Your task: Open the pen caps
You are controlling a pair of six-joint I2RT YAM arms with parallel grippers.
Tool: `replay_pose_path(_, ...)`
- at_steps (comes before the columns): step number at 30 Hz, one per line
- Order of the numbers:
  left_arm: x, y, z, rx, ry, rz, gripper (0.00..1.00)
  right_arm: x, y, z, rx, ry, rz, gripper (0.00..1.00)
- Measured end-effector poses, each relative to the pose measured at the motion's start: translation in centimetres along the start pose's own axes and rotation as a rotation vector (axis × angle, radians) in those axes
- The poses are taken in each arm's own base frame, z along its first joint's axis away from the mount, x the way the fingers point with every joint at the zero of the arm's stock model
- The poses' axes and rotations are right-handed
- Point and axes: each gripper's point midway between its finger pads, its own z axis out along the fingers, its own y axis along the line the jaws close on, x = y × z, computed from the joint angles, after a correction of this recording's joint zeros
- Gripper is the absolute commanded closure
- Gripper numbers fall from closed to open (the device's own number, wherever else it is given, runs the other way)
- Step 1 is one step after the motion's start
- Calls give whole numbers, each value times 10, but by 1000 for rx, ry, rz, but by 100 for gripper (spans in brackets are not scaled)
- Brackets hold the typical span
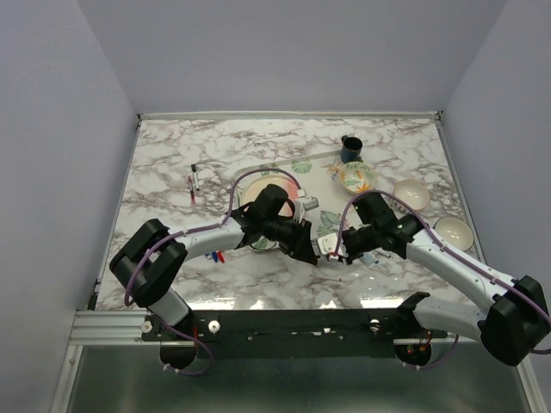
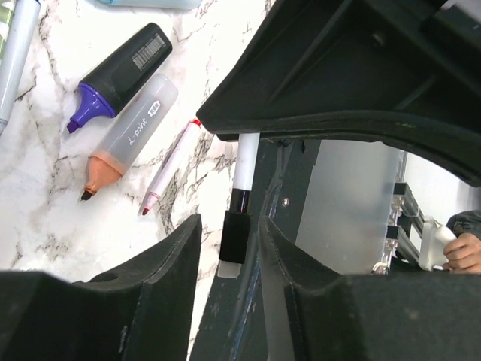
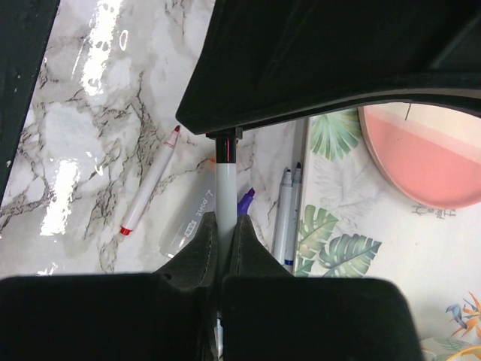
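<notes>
My right gripper moves away from the left gripper next, to the right in the top view, then down beside the light-blue pen, since uncapped pens lie nearby.
My right gripper is shut on the white barrel of a thin pen and holds it above the table. The pen's black cap sits between the fingers of my left gripper, which is open, with a gap on each side of the cap. In the top view the two grippers, left and right, meet nose to nose at the middle of the table. Uncapped pens lie below: a purple highlighter, an orange highlighter and a thin red marker.
A pink plate rests on a leaf-print mat, with two thin markers beside it. Small red and blue caps lie near the left arm. Two pens lie far left. A mug and bowls stand at the right.
</notes>
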Motion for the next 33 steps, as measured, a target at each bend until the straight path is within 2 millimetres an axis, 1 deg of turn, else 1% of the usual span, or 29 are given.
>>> replay_pose_path(3,2,1,1,1,7,-5,67,-1,-3,0,10,-3,12,99)
replay_pose_path(6,3,0,1,7,12,-5,88,-1,-4,0,18,-4,24,99)
replay_pose_path(7,3,-1,1,14,14,-5,100,-1,-5,0,22,-3,24,99)
replay_pose_path(11,4,-4,1,30,19,5,100,-1,-5,0,21,-2,25,99)
replay_pose_path(15,0,1,-6,20,-3,3,100,1,-9,-2,35,0,20,99)
replay_pose_path(17,-14,1,-17,21,-69,38,100,-2,-26,-13,82,-27,13,99)
replay_pose_path(18,-18,1,-24,11,-93,44,100,2,-33,-21,108,-12,25,99)
replay_pose_path(19,-17,4,-31,-11,-107,31,100,9,-38,-29,135,6,42,99)
replay_pose_path(20,-13,10,-47,-47,-132,5,100,29,-47,-48,203,54,85,99)
replay_pose_path(21,-11,14,-56,-72,-148,-16,100,39,-49,-58,233,81,110,99)
replay_pose_path(22,-10,16,-59,-87,-150,-29,100,53,-49,-70,266,116,147,100)
replay_pose_path(23,-8,17,-61,-99,-151,-37,100,60,-49,-78,285,135,167,99)
replay_pose_path(26,-3,21,-64,-133,-145,-61,100,70,-45,-88,307,159,205,99)
replay_pose_path(28,-4,27,-68,-186,-160,-77,100,75,-41,-91,304,168,234,99)
replay_pose_path(31,-8,43,-83,-322,-225,-100,100,87,-34,-89,279,190,290,94)
replay_pose_path(33,-11,56,-100,-439,-294,-120,100,98,-27,-86,253,213,350,90)
